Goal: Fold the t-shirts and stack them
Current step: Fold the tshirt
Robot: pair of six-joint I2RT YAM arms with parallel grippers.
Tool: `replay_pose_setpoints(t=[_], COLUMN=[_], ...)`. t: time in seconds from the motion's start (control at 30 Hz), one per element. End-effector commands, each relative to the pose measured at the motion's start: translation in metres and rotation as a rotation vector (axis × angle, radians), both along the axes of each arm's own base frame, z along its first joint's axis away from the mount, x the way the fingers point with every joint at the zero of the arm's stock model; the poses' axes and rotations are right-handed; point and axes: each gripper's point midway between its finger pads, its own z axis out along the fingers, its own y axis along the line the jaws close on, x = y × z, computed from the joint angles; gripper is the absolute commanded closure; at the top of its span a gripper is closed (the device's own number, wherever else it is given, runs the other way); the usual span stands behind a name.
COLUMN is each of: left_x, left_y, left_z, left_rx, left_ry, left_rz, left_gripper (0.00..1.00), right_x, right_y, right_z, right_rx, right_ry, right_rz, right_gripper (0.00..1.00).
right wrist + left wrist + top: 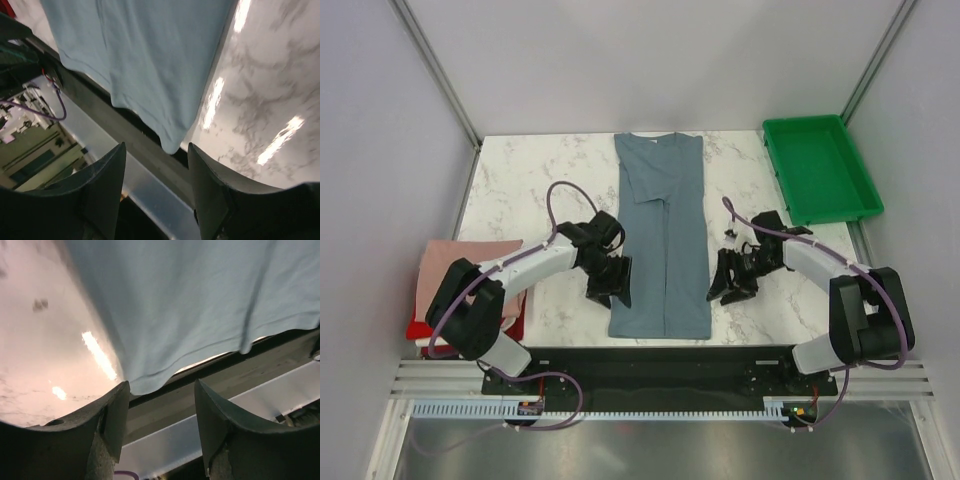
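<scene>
My right gripper comes down and back onto the t-shirt hem's tray-side corner (pixel 706 334) (pixel 172 144) next, its tip pointing between my fingers, since it lies below and back.
A slate blue-grey t-shirt (pixel 662 235) lies flat in a long narrow strip down the middle of the marble table, collar at the far end, hem at the near edge. My left gripper (pixel 608 290) is open and empty beside the shirt's near left corner (pixel 137 385). My right gripper (pixel 728 285) is open and empty beside its near right corner (pixel 170 142). Neither touches the cloth. A folded dusty-pink t-shirt (pixel 470 262) lies on a red one (pixel 420 328) at the table's left edge.
A green plastic tray (pixel 820 170) stands at the back right. The table's near edge and a dark rail (pixel 670 357) run just below the shirt's hem. Grey walls close in the sides and back.
</scene>
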Motion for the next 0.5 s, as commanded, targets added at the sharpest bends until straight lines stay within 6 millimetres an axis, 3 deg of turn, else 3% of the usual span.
replay_pose_setpoints(t=[0.0,0.07,0.17,0.47], left_x=[-0.037,-0.044,-0.052,-0.047], left_y=[0.001,0.005,0.012,0.005], left_z=[-0.014,-0.021,-0.029,-0.038], left_rx=[-0.055,-0.055,-0.054,-0.116], left_ry=[0.153,0.167,0.189,0.195], left_rz=[0.123,0.137,0.159,0.191], left_gripper=[0.38,0.34,0.31,0.42], right_x=[-0.049,-0.07,-0.077,-0.064], right_y=[0.01,0.008,0.004,0.017], right_z=[-0.003,-0.017,-0.028,-0.042], right_rx=[0.012,-0.023,-0.072,-0.061], right_ry=[0.203,0.265,0.275,0.303], right_rz=[-0.068,-0.068,-0.062,-0.08], right_gripper=[0.39,0.39,0.37,0.42])
